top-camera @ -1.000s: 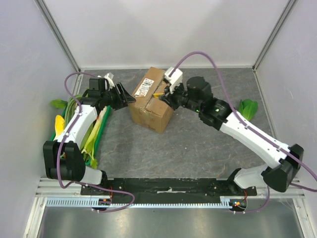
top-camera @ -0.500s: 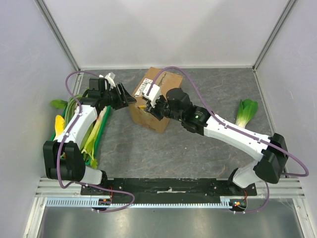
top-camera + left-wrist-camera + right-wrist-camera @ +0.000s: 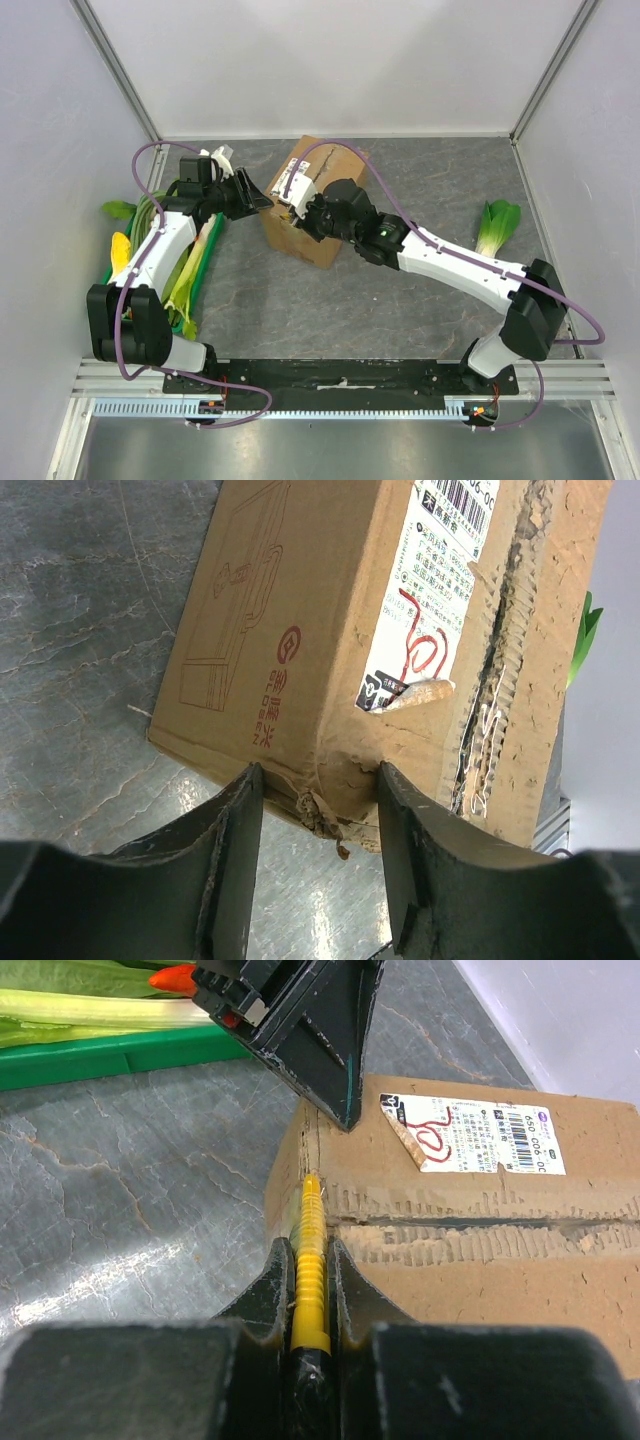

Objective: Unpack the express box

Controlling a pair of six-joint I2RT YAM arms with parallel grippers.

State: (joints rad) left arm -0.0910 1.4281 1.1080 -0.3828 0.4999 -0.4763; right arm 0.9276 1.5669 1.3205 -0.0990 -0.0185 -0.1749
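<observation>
The seam is torn, so next I will move the cutter in my right gripper off the box, down to the bare tabletop between box and leafy vegetable, and let go.
The express box (image 3: 318, 243) is a brown carton with a white label (image 3: 291, 180), lying at the back middle of the table. My left gripper (image 3: 262, 200) is closed on the box's left corner (image 3: 330, 780). My right gripper (image 3: 292, 210) is shut on a yellow ribbed cutter (image 3: 310, 1250). The cutter's tip rests at the left end of the box's torn top seam (image 3: 480, 1225). The label also shows in the right wrist view (image 3: 470, 1135). The top flaps lie flat. The right arm hides much of the box top in the top view.
A green tray (image 3: 205, 265) with leeks and a corn cob lies at the left under the left arm, and also shows in the right wrist view (image 3: 100, 1060). A leafy green vegetable (image 3: 497, 225) lies at the right. White walls enclose the table.
My right gripper has moved down and left to the left end of the box's top seam, holding the yellow cutter. The left arm has not moved.
</observation>
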